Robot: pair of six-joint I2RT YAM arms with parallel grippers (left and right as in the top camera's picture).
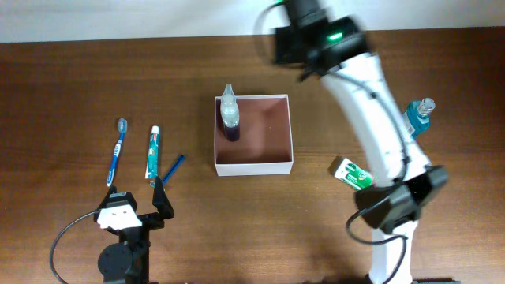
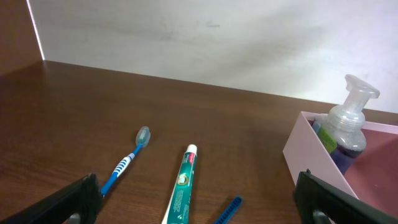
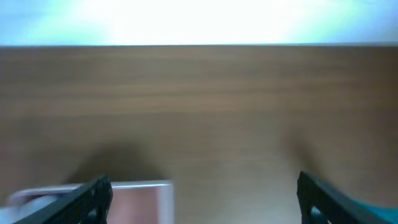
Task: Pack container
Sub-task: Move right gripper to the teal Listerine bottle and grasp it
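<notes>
My right gripper shifts to the right in the overhead view next, then comes down around the blue mouthwash bottle's upper part [image 1: 422, 110], as the bottle is outside the container.
The container [image 1: 254, 168], a white-walled square box with a reddish-brown floor, sits mid-table. A clear pump bottle with purple liquid [image 1: 230, 114] stands in its left rear corner. A blue toothbrush [image 1: 117, 150], a green toothpaste tube [image 1: 153, 152] and a thin blue stick [image 1: 173, 169] lie to its left. My left gripper [image 1: 136, 193] is open and empty, just in front of them. In the left wrist view the toothpaste [image 2: 182, 186] lies between the fingers' line. My right gripper [image 3: 202, 193] is open and empty, raised over the table behind the container's right rear corner [image 3: 165, 193].
A blue mouthwash bottle [image 1: 419, 116] stands at the right. A green and white packet [image 1: 352, 173] lies right of the container, beside my right arm [image 1: 371, 118]. The left wrist view also shows the container wall [image 2: 305, 146] and the pump bottle [image 2: 345, 127].
</notes>
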